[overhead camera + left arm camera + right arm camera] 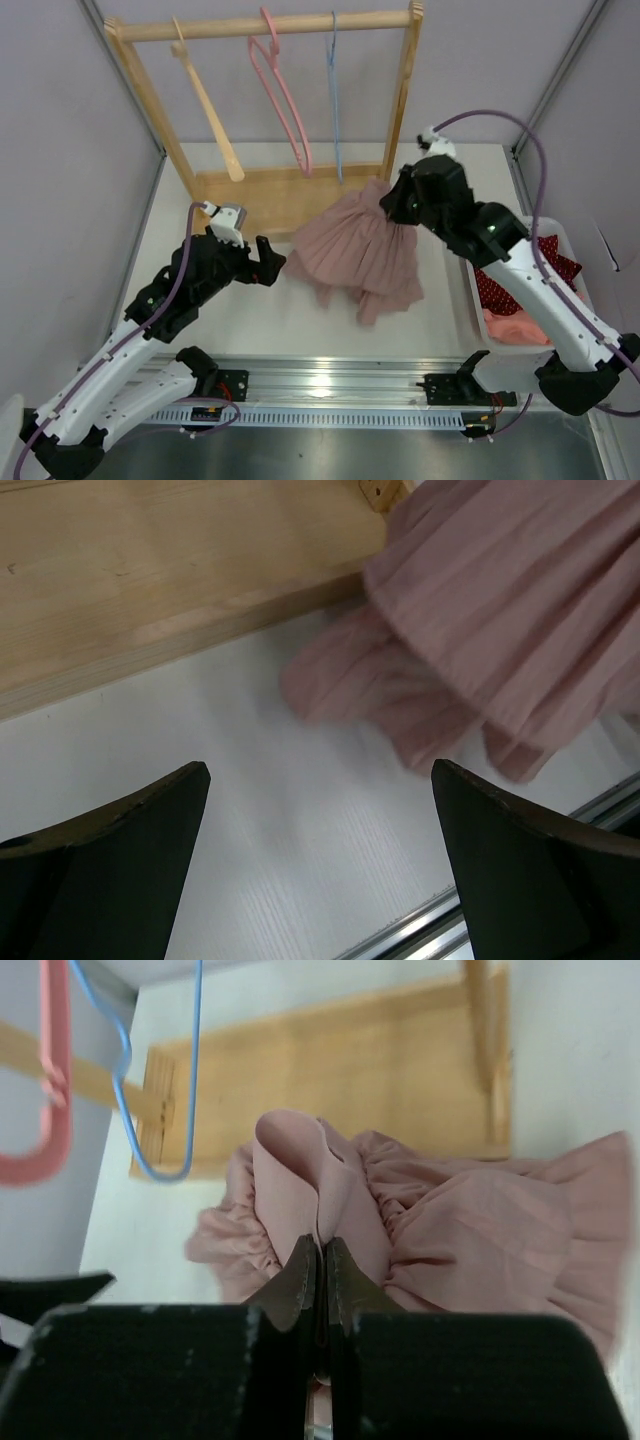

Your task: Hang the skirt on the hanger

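Observation:
My open left gripper moves to the right in the top view next, across the skirt onto its waistband (320, 1200), because only my right gripper holds the skirt.
A dusty pink pleated skirt (357, 248) hangs from my right gripper (392, 207), its hem in the air above the white table. In the right wrist view the jaws are shut on the skirt's waistband (320, 1200), a fold of fabric standing up between them. My left gripper (272, 260) is open and empty just left of the skirt's hem; the left wrist view shows the skirt (500, 630) ahead and to the right of its fingers (130, 860). A blue wire hanger (333, 100), a pink hanger (283, 100) and a wooden hanger (205, 105) hang on the rack's rail.
The wooden rack (270, 25) stands at the back with its base board (260, 195) on the table. A white bin (520, 340) at the right holds red and coral clothes. A metal rail (330, 385) runs along the near edge.

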{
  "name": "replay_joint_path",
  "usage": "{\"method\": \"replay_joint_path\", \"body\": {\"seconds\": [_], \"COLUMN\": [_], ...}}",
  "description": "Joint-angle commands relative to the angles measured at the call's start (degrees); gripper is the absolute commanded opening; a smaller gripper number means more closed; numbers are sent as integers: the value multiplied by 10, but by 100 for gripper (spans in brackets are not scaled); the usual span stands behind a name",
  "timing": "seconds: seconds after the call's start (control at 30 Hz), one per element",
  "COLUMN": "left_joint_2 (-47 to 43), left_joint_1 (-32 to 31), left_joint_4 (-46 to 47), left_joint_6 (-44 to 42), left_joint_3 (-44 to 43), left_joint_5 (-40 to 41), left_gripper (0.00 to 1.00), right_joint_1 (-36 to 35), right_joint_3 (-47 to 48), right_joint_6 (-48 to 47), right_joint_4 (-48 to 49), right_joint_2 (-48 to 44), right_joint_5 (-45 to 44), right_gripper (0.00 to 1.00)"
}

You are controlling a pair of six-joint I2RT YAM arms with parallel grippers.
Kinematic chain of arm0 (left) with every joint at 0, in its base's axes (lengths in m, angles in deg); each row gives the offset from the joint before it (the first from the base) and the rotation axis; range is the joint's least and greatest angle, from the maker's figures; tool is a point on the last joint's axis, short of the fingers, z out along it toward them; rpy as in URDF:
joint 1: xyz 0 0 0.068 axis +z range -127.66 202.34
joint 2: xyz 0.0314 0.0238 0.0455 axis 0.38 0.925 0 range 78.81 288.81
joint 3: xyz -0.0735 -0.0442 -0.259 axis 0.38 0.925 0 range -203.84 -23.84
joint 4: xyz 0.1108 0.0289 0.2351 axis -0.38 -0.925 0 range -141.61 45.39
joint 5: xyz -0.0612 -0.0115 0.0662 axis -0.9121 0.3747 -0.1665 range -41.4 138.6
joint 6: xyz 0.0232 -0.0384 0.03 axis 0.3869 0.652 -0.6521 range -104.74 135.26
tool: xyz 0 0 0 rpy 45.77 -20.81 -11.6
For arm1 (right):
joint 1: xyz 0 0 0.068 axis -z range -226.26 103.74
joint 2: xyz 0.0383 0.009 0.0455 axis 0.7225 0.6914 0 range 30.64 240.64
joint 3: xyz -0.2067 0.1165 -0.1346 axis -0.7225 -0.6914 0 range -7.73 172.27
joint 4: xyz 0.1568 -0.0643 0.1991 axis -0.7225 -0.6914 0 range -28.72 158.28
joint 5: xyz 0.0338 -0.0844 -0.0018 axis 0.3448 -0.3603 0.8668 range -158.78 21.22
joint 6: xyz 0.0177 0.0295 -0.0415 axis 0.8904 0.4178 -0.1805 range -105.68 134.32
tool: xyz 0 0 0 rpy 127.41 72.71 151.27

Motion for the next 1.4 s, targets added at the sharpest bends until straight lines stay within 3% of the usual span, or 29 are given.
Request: {"method": "replay_joint_path", "body": {"seconds": [0.0,0.2,0.27,0.3,0.37,0.4,0.53,0.83,1.1,1.37], "left_joint_2": [-4,14,21,23,33,37,64,195,325,403], "left_joint_1": [-1,-1,0,-1,-1,-1,-1,-21,-79,-114], "left_joint_4": [-4,-19,-16,-10,4,11,54,130,105,83], "left_joint_6": [21,56,80,89,116,124,164,181,169,174], "left_joint_3": [-35,-19,-5,6,28,37,80,25,-107,-135], "left_joint_5": [3,4,-12,-18,-37,-41,-50,-68,-12,5], "left_gripper": [99,96,96,95,95,95,95,91,83,79], "right_joint_1": [-55,-139,-159,-182,-213,-220,-223,-140,-62,-35], "right_joint_3": [-94,-278,-309,-324,-331,-337,-362,-390,-403,-427], "right_joint_6": [33,99,113,117,126,130,149,157,126,117], "right_joint_4": [49,174,196,200,195,186,165,142,160,183], "right_joint_2": [-3,22,36,51,67,69,38,-80,-70,-69], "right_joint_5": [-24,-12,-6,-12,-26,-40,-70,-88,-33,-13], "right_gripper": [0,1,17,40,53,67,84,85,75,75]}}
